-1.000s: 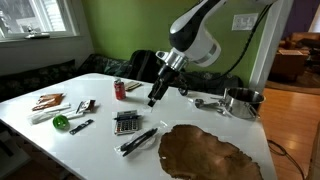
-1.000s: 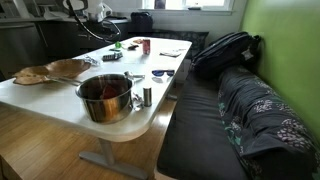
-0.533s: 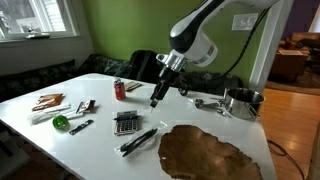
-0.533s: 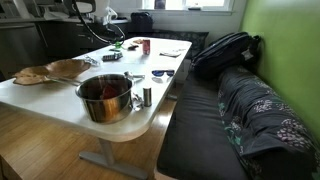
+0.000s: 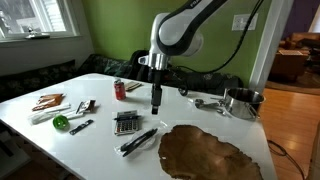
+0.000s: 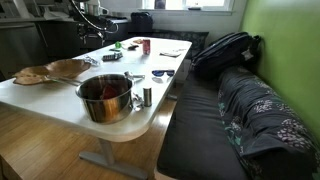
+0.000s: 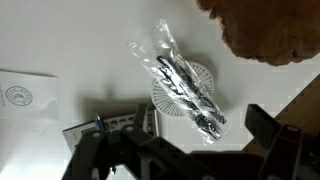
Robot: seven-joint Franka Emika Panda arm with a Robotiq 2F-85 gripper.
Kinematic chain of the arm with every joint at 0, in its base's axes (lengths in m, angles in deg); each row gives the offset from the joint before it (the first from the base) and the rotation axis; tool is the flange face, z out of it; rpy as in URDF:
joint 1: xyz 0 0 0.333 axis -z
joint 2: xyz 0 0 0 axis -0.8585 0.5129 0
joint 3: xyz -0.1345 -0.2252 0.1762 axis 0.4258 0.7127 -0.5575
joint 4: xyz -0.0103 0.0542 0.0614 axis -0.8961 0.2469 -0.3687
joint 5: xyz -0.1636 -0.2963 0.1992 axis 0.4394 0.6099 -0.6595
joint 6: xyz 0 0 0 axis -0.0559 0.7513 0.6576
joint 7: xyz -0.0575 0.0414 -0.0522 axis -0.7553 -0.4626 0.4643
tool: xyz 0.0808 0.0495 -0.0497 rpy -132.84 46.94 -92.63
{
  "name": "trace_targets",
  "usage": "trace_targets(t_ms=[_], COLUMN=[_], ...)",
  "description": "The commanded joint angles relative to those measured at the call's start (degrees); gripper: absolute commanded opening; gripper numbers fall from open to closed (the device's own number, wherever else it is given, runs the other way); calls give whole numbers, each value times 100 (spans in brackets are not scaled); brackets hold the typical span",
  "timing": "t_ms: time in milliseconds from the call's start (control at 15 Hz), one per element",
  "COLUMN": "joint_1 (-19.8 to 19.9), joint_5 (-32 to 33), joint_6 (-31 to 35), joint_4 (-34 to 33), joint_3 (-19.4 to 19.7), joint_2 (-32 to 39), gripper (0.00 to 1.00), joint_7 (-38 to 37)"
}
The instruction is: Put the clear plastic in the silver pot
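My gripper will next go down onto the glossy lower end of the clear plastic [image 5: 138, 140].
The clear plastic [image 5: 138, 140] is a long, narrow, glossy packet lying flat on the white table, next to the dark calculator [image 5: 125, 122]. In the wrist view the clear plastic [image 7: 182, 85] lies slanted across a pale round disc [image 7: 200, 72]. My gripper [image 5: 156, 101] hangs upright above the table, a little beyond the plastic. In the wrist view my gripper [image 7: 180, 150] is open and empty, with dark fingers on either side of the frame. The silver pot shows in both exterior views [image 5: 240, 100] [image 6: 105, 97], standing near the table end with its handle out.
A brown mat [image 5: 205, 155] lies between the plastic and the pot. A red can [image 5: 119, 90], a green object [image 5: 60, 122], small utensils [image 5: 82, 107] and a white paper [image 7: 25, 95] lie on the table. A dark couch [image 6: 250, 120] runs beside the table.
The arm has swung from a slanted pose to an upright one, so the gripper now points straight down over the table. The plastic and pot have not moved.
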Motion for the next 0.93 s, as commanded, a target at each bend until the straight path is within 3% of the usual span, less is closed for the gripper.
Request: trace_targets(t_ms=[0, 67, 333, 867], joint_1=[-637, -302, -339, -618], joint_5=[1035, 598, 659, 986], joint_6=[-754, -499, -523, -540], joint_4=[-554, -248, -308, -1005], joint_3=[453, 136, 129, 153], joint_2=[400, 123, 172, 1018], gripper=[100, 100, 100, 99], joint_7=[-562, -351, -413, -263])
